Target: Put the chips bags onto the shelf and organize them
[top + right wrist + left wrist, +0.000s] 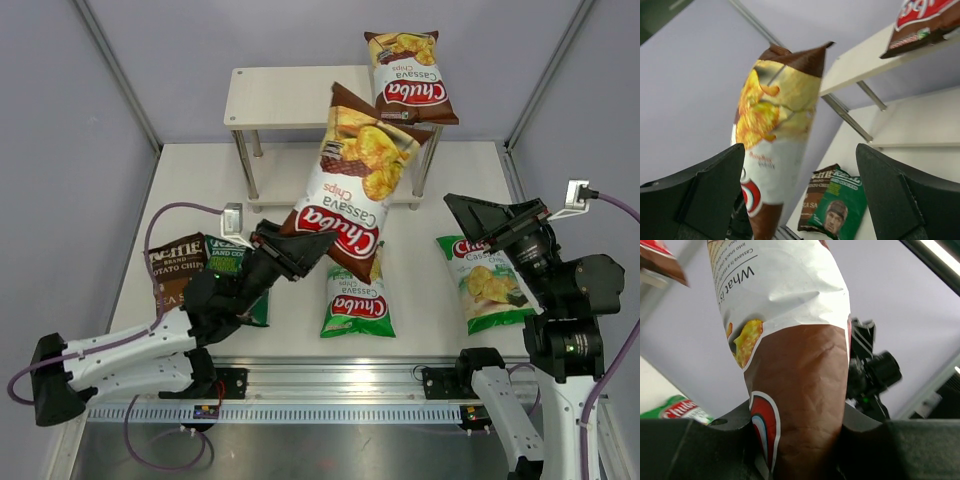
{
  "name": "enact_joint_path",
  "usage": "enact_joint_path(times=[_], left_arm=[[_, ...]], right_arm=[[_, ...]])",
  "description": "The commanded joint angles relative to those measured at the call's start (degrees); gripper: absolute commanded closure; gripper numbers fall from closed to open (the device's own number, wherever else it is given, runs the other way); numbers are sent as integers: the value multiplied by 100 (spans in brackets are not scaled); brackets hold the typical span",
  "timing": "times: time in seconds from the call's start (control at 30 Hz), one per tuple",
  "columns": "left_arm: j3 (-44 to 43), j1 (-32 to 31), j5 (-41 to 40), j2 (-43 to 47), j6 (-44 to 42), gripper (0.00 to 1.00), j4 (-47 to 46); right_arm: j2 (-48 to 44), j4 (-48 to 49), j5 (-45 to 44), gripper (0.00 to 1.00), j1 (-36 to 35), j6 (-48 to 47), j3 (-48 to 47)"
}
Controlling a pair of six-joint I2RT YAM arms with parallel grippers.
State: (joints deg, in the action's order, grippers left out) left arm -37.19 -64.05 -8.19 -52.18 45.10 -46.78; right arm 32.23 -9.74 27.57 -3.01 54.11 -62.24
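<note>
My left gripper will next carry its bag outward onto the top board's bare part (326, 82), beside the other brown-red Chuba bag, and let go of it there, because that spot is empty.
My left gripper (300, 255) is shut on the bottom of a brown-red Chuba Cassava bag (350, 185) and holds it up, tilted toward the shelf (280, 97); the bag fills the left wrist view (800, 405) and shows in the right wrist view (772, 130). A second brown-red Chuba bag (408, 78) lies on the shelf's top board, right side. Two green Chuba bags (356, 300) (485, 280) lie on the table. The Kettle bag (175, 265) and the dark green face bag (235, 262) lie at the left, partly under my left arm. My right gripper (490, 222) is open and empty.
The grey enclosure walls stand close behind and beside the shelf. The shelf's silver legs (247, 165) stand on the white table. The rail (330, 385) runs along the near edge.
</note>
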Motion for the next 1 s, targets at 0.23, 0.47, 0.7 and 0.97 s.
enact_joint_path(times=[0.23, 0.47, 0.7, 0.97], left_arm=[[-1227, 2088, -703, 262, 1202, 100, 2522], [-2414, 3318, -35, -1029, 1378, 100, 2605], [-3977, 3830, 580, -2550, 1510, 100, 2850], [-5244, 3953, 1099, -3895, 1633, 100, 3474]], right_arm=[[-260, -1671, -1043, 1, -25, -937, -157], [-480, -1909, -1175, 1, -25, -1104, -139], [-603, -2058, -1219, 1, -25, -1306, -157], [-691, -2102, -1228, 1, -25, -1385, -157]])
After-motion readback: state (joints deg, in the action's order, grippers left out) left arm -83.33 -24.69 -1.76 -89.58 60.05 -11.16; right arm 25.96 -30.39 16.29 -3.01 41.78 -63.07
